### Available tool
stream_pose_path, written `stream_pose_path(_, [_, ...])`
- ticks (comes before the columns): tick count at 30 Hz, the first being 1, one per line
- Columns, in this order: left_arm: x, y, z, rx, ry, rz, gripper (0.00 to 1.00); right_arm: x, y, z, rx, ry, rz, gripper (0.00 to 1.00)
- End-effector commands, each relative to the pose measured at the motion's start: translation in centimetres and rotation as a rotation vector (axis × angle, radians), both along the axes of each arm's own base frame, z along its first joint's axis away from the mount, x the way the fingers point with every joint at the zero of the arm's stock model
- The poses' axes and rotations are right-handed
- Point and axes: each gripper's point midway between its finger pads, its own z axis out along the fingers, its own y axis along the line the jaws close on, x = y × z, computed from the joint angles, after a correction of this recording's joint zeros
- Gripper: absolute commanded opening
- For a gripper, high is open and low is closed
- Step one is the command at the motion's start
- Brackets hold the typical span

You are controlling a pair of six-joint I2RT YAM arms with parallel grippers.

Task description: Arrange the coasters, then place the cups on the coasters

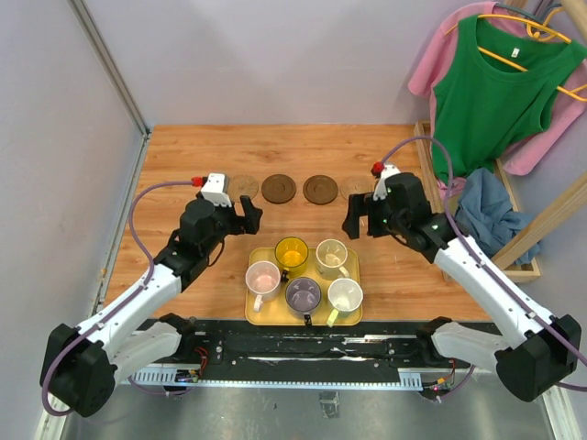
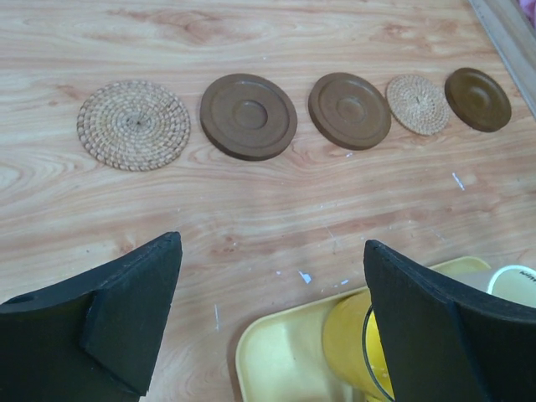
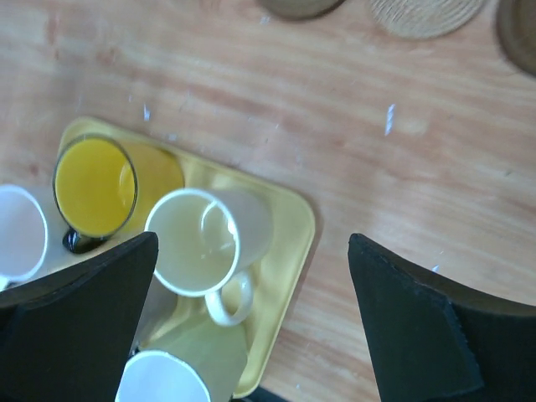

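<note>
My right gripper moves back and down around the cream cup's handle point(image 1: 344, 272) point(image 3: 233, 303) next and closes there, as the handle sticks out toward the tray's edge.
Several coasters lie in a row across the table's far side: a woven tan one point(image 2: 134, 125), two dark brown ones point(image 2: 248, 115) point(image 2: 349, 110), a smaller-looking tan one point(image 2: 417, 104) and a dark one point(image 2: 477, 99). Several cups stand on the yellow tray point(image 1: 253, 312): yellow point(image 1: 292, 252), cream point(image 1: 331, 257), pink point(image 1: 263, 278), grey-purple point(image 1: 303, 294) and pale green-white point(image 1: 345, 295). My left gripper point(image 1: 249, 215) point(image 2: 272, 243) hangs open and empty over the tray's far left corner. Over the tray's far right corner, my right gripper point(image 1: 353, 220) point(image 3: 253, 241) is open and empty, beside the cream cup point(image 3: 197, 243).
A wooden rack point(image 1: 527, 240) with a blue cloth point(image 1: 486, 213) stands at the right edge, with green point(image 1: 495, 92) and pink garments hanging above it. Grey walls close the left and back. Bare wood lies between the coaster row and the tray.
</note>
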Motion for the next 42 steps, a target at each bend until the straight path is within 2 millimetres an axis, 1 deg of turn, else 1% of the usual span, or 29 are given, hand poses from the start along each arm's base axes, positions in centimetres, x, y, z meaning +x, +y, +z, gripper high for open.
stream_pose_path(1, [-0.6,0.3,-1.2,0.001,0.031,0.016,0.93,-3.5,0.5,-3.5,-0.102,0.114,0.074,0.95])
stream_pose_path(4, [-0.9,0.4,-2.0,0.011,0.051,0.015,0.93,-5.1,0.2,-5.0,-0.168,0.157,0.108,0.88])
stream_pose_path(6, [-1.1,0.5,-2.5,0.015,0.060,0.017,0.92,-6.0,-0.1,-5.7,-0.191,0.186,0.123,0.82])
stream_pose_path(9, [-1.2,0.6,-2.8,0.009,0.062,0.020,0.92,-7.3,-0.5,-6.5,-0.214,0.225,0.142,0.75])
stream_pose_path(12, [-1.1,0.5,-2.9,0.000,0.065,0.021,0.92,-8.2,-0.5,-7.3,-0.216,0.246,0.168,0.72])
stream_pose_path(16, [-1.0,0.2,-3.1,-0.014,0.076,0.017,0.92,-8.9,-0.2,-8.2,-0.217,0.275,0.195,0.69])
stream_pose_path(29, [-1.3,0.3,-4.0,-0.024,0.100,0.030,0.91,-9.2,2.1,-10.3,-0.188,0.316,0.278,0.68])
stream_pose_path(34, [-1.2,0.4,-4.3,-0.024,0.103,0.035,0.91,-8.9,3.0,-11.0,-0.179,0.319,0.294,0.68])
stream_pose_path(38, [-1.3,0.4,-4.5,-0.025,0.107,0.037,0.91,-8.6,4.0,-11.4,-0.157,0.318,0.315,0.67])
stream_pose_path(42, [-1.2,0.4,-4.4,-0.023,0.103,0.035,0.91,-8.4,4.8,-12.1,-0.163,0.317,0.330,0.66])
